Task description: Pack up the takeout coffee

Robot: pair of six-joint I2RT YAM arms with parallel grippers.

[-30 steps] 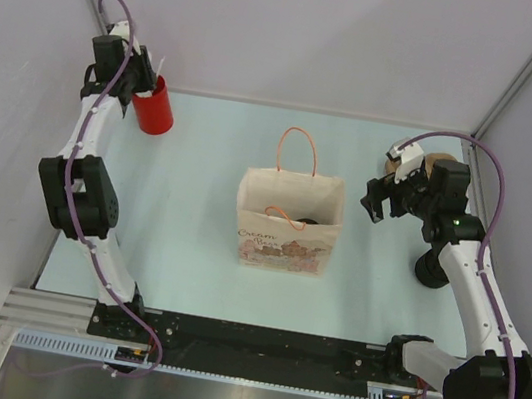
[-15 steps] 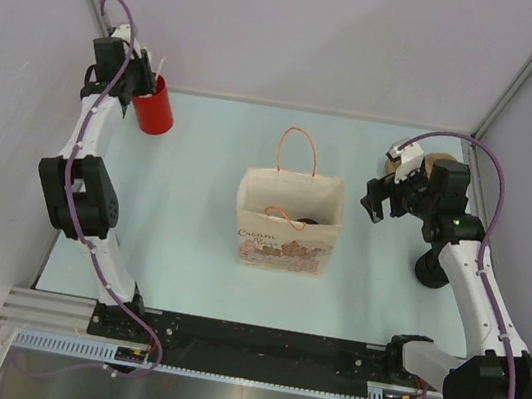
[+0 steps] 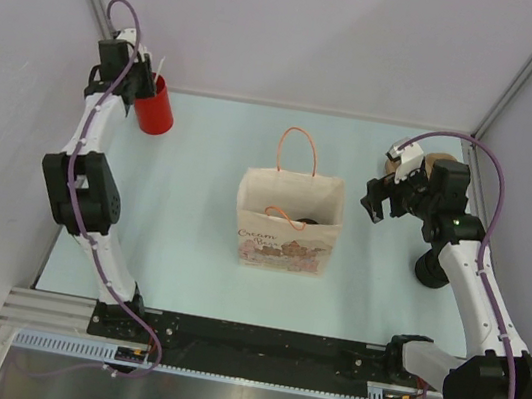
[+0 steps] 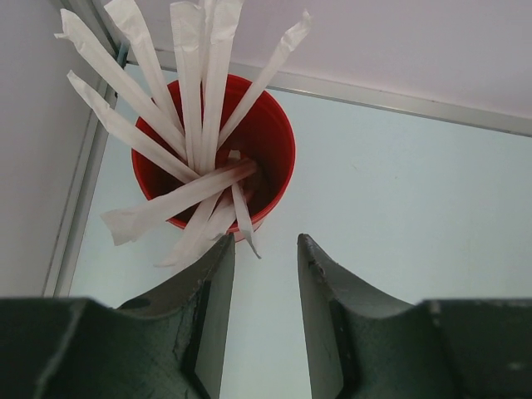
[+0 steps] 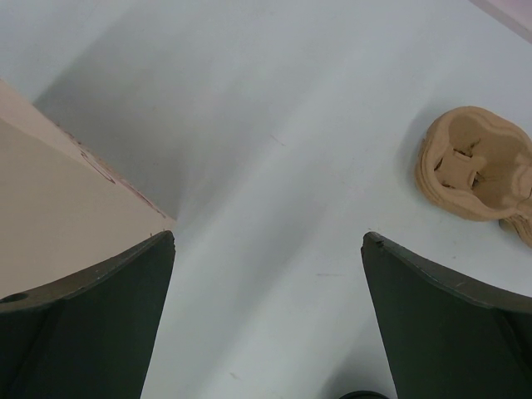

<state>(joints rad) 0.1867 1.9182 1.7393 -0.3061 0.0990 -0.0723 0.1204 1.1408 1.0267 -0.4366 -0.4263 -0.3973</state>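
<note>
One wrapped straw's end (image 4: 251, 242) leans over the red cup's near rim toward my open fingers, so my left gripper should center around it and close.
A tan paper bag (image 3: 287, 225) with orange handles stands upright at the table's middle. A small dark round shape (image 3: 307, 220) sits inside its open mouth; it looks like the takeout coffee, mostly hidden by the bag's wall. My right gripper (image 3: 375, 199) hangs just right of the bag, wide open and empty (image 5: 268, 241), with the bag's corner (image 5: 58, 208) at its left. My left gripper (image 3: 140, 85) is at the far left corner over the red cup (image 3: 153, 107), open with a narrow gap and empty (image 4: 264, 248).
The red cup (image 4: 218, 150) holds several white wrapped straws. A brown pulp cup carrier (image 5: 475, 162) lies at the far right, also in the top view (image 3: 438, 163). A squat black round piece (image 3: 430, 267) sits under my right arm. Walls close in on the table.
My left gripper has shifted slightly right and closer over the red cup. The right arm and the bag have not moved.
</note>
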